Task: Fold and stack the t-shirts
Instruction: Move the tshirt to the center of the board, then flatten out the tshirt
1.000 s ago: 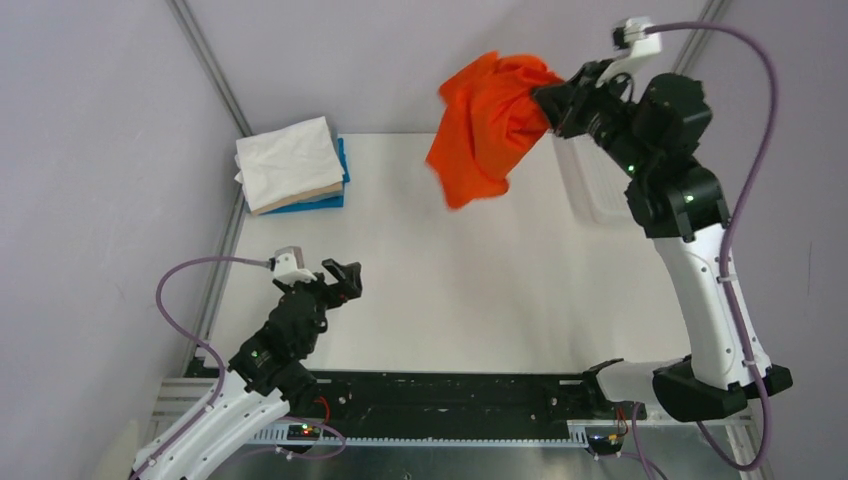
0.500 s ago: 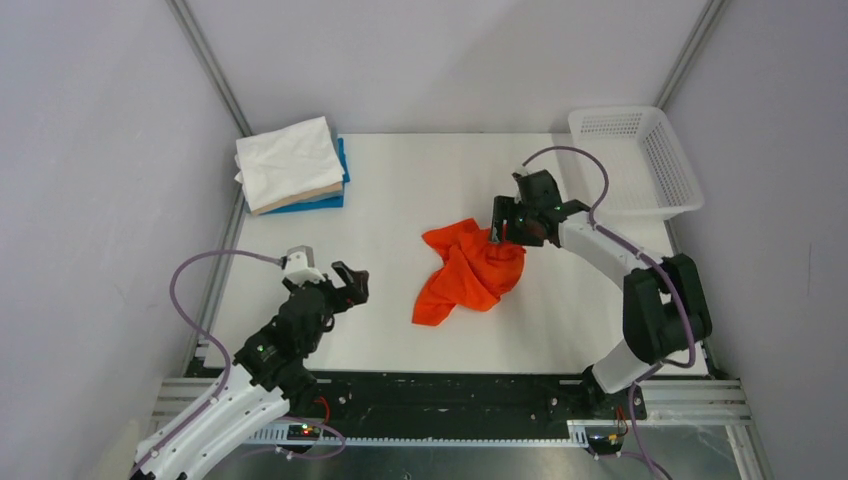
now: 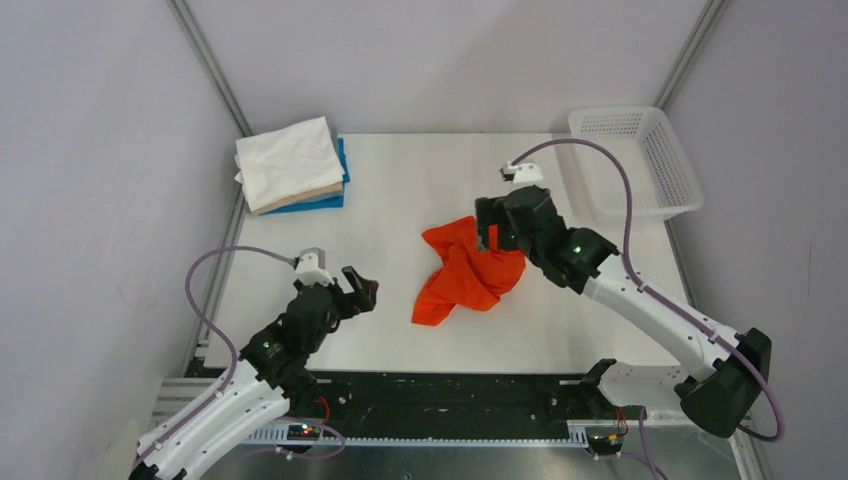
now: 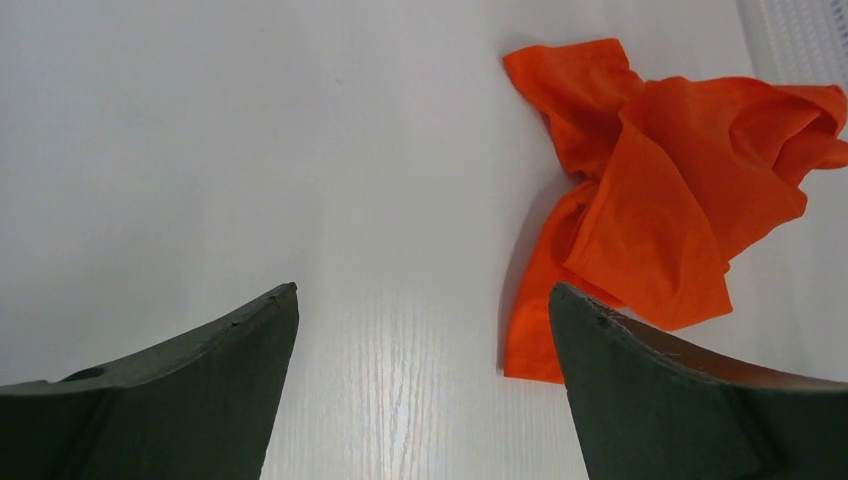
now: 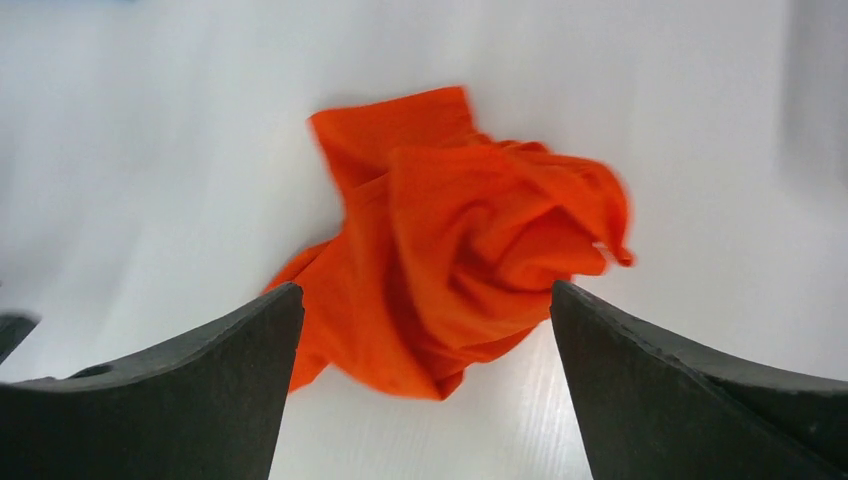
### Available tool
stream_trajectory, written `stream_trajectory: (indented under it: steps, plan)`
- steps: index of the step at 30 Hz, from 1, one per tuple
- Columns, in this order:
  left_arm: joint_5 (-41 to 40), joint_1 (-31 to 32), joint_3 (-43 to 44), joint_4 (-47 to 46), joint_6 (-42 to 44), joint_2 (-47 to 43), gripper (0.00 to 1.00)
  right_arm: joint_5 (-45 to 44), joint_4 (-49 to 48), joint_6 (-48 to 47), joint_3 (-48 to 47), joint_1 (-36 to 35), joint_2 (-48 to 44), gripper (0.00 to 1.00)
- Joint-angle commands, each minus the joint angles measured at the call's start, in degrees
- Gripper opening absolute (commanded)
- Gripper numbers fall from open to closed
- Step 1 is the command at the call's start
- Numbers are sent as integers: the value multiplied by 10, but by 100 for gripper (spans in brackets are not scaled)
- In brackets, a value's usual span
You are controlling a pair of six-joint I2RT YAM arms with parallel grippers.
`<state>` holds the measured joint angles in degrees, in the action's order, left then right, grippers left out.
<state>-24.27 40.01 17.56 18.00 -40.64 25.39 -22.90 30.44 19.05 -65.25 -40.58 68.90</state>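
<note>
My right gripper is above and in front of the orange t-shirt's bunched near folds, so it will move back and down onto those folds and pinch the cloth.
A bright orange t-shirt [image 3: 466, 270] lies crumpled in the middle of the white table; it also shows in the left wrist view [image 4: 660, 190] and the right wrist view [image 5: 450, 260]. My right gripper [image 3: 492, 226] hovers over its far right edge, open, with nothing between its fingers [image 5: 425, 300]. My left gripper [image 3: 358, 288] is open and empty to the left of the shirt, apart from it [image 4: 425, 300]. A pile of folded shirts [image 3: 291, 165], white on top, then beige and blue, sits at the far left corner.
A white plastic mesh basket [image 3: 640, 160] stands at the far right corner. The white table [image 3: 400, 200] is walled by grey panels, with a metal rail along its left edge. A black strip runs along the near edge between the arm bases.
My right arm swung the orange shirt down from high at the back onto the table middle, opened and let it go, then lifted slightly. My left gripper edged a little to the right.
</note>
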Motion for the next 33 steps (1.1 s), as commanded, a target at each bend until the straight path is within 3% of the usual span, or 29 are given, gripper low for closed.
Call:
stream_trajectory:
  steps: [1, 6, 14, 18, 21, 23, 27, 33]
  plan:
    - [37, 2, 1, -7, -14, 23, 98, 75, 7, -43, 16, -53, 28, 95]
    - [55, 2, 1, -11, -22, 56, 98, 96, -3, -22, 17, -91, 117, 85]
    - [80, 3, -8, -44, -31, 109, 98, 69, -23, -6, 17, -86, 226, 70]
    - [96, 6, -8, -66, -30, 138, 98, 73, -32, -1, 17, -78, 255, 47]
    - [110, 6, -9, -90, -26, 160, 98, 75, -30, 11, 17, -77, 255, 13]
    - [127, 8, -10, -115, -21, 174, 98, 66, -21, 21, 17, -81, 237, 1]
    - [157, 18, -5, -172, -19, 225, 98, 35, 5, 44, 28, -91, 161, 0]
    - [126, 67, 65, -194, -6, 353, 98, 52, 2, 90, 112, -61, 20, 0]
